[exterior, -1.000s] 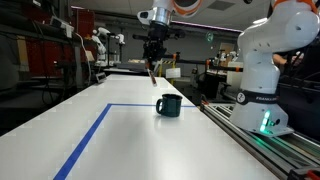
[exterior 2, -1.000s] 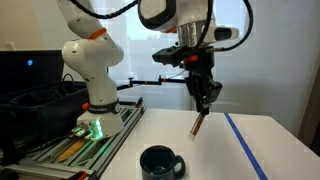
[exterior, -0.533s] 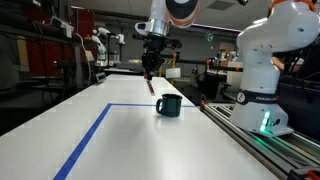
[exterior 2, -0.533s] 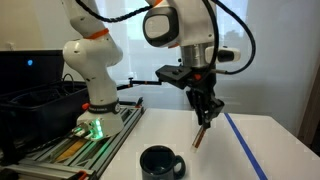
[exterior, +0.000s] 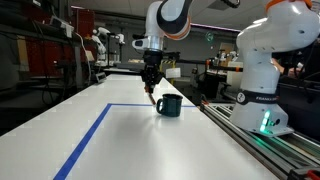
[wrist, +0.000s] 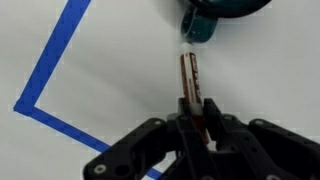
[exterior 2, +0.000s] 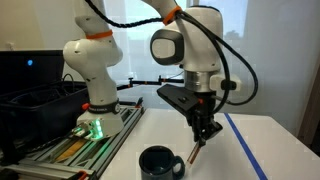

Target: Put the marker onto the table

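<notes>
I will next move my gripper down and slightly away from the mug (exterior: 168,105) and let go of the marker on the bare tabletop, because the marker's held end is above the table.
My gripper (wrist: 197,112) is shut on the marker (wrist: 189,80), a slim reddish-dark stick that points out from the jaws toward the dark mug (wrist: 215,12). In both exterior views the gripper (exterior: 150,84) (exterior 2: 203,133) hangs low over the white table (exterior: 120,150) (exterior 2: 270,150), with the marker (exterior: 152,96) (exterior 2: 195,153) slanting down, its tip close to the tabletop. The marker is right beside the mug (exterior: 168,105) (exterior 2: 160,163). I cannot tell whether its tip touches the table.
Blue tape lines (exterior: 85,140) (exterior 2: 245,145) (wrist: 55,70) cross the table. The white robot base on its metal rail (exterior: 262,100) (exterior 2: 90,110) stands along the table's edge. A dark bin (exterior 2: 35,100) sits beyond the rail.
The gripper has come down toward the table with the marker in it and moved nearer the mug. The mug has not moved.
</notes>
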Motion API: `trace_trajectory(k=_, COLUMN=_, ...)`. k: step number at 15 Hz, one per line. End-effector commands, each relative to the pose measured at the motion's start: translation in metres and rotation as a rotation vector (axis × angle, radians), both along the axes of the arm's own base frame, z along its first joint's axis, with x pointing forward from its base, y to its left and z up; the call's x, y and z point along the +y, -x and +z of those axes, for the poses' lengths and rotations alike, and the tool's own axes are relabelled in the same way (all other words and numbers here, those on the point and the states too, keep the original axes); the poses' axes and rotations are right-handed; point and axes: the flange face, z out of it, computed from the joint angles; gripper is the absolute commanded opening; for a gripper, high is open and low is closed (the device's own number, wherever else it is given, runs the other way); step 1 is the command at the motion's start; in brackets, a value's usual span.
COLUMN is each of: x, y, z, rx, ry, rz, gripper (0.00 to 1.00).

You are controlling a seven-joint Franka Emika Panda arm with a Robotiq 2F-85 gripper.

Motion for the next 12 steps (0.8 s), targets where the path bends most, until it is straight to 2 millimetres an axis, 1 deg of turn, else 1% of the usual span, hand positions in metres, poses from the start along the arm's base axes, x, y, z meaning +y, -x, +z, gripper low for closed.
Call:
trace_trajectory(k=1, x=-0.002, y=-0.018, z=-0.021, rx=0.016, ry=0.028, rz=0.045, gripper=0.05)
trace_trajectory(k=4, x=0.004, y=-0.027, z=-0.038, rx=0.026, ry=0.063, rz=0.079, gripper=0.05)
trace_trajectory(k=6, x=0.011, y=-0.03, z=-0.049, rx=0.03, ry=0.084, rz=0.107, gripper=0.05)
trace_trajectory(k=12, x=0.029, y=-0.028, z=-0.081, rx=0.045, ry=0.146, rz=0.194, gripper=0.05)
